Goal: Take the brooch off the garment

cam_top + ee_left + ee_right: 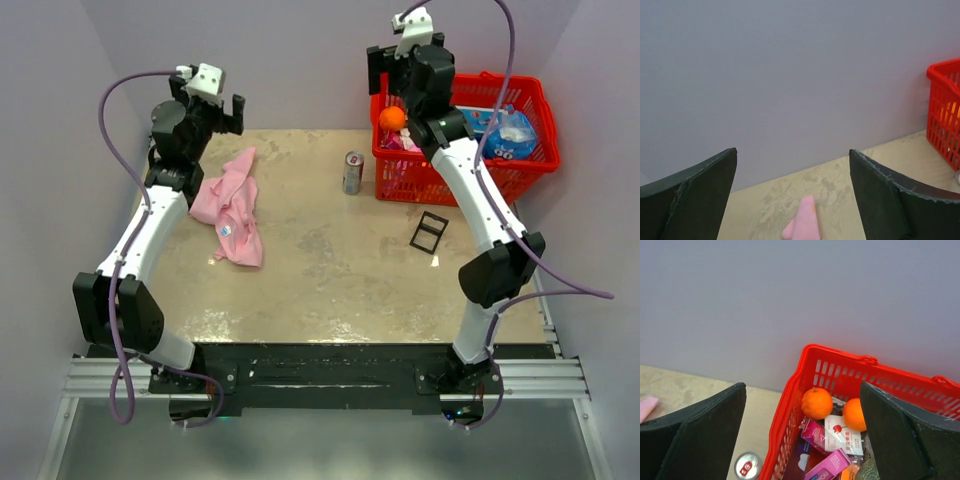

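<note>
My left gripper is raised above the garment with its open fingers facing the back wall, so next it needs to tilt down and lower back onto the pink garment's middle folds.
The pink garment (pixel 232 205) lies crumpled on the left of the table, its white-and-blue patch (pixel 226 231) near its lower end. A tip of it shows in the left wrist view (pixel 802 224), with a tiny orange speck (pixel 813 208) on its edge that may be the brooch. The brooch cannot be made out in the top view. My left gripper (pixel 237 108) (pixel 792 151) is open and empty, raised above the garment's far end and facing the back wall. My right gripper (pixel 385 85) (pixel 802 385) is open and empty, high over the red basket.
The red basket (pixel 530 165) (pixel 790 390) (pixel 945 115) at the back right holds two oranges (pixel 816 403), pink boxes and packets. A soda can (pixel 352 172) (pixel 747 466) stands left of it. A small black frame (pixel 430 232) lies on the table's right side. Purple walls enclose the table.
</note>
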Controlling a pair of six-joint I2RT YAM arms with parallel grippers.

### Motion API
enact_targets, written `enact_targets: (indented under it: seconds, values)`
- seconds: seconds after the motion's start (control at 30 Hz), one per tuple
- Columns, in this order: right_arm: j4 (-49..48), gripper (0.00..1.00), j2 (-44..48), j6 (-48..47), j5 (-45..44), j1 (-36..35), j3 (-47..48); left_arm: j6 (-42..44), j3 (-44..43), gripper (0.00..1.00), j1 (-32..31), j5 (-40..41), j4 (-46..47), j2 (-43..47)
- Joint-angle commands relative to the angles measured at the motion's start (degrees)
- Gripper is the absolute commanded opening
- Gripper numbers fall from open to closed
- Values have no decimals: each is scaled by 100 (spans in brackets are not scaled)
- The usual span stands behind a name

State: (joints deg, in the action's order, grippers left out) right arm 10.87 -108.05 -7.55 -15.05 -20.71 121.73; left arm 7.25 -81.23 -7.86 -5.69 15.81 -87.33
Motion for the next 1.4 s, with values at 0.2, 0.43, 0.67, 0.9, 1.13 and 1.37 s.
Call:
enact_targets:
  seconds: [0.2,0.43,0.67,0.9,1.13,1.37]
  values:
    - [1259,96,741,-1135,3147,-56,-1035,717,984,85,618,-625,-1555,682]
    - [1435,95,935,-1126,3491,-214,-1705,261,1337,81,1444,-1118,-1987,287]
    - [1418,96,821,-1082,3535,-407,-1829,-451,1610,81,1445,-1672,-1916,-143]
    - [1426,96,777,-1099,3517,-504,-1846,-1128,1348,77,1419,-1777,-1265,-1003]
    - [1418,97,794,-1091,3526,-557,-1925,-1173,961,74,1322,-1873,-1194,-1427]
    - [1435,98,873,-1152,3412,-566,-2057,-120,925,73,656,-726,-2019,-901]
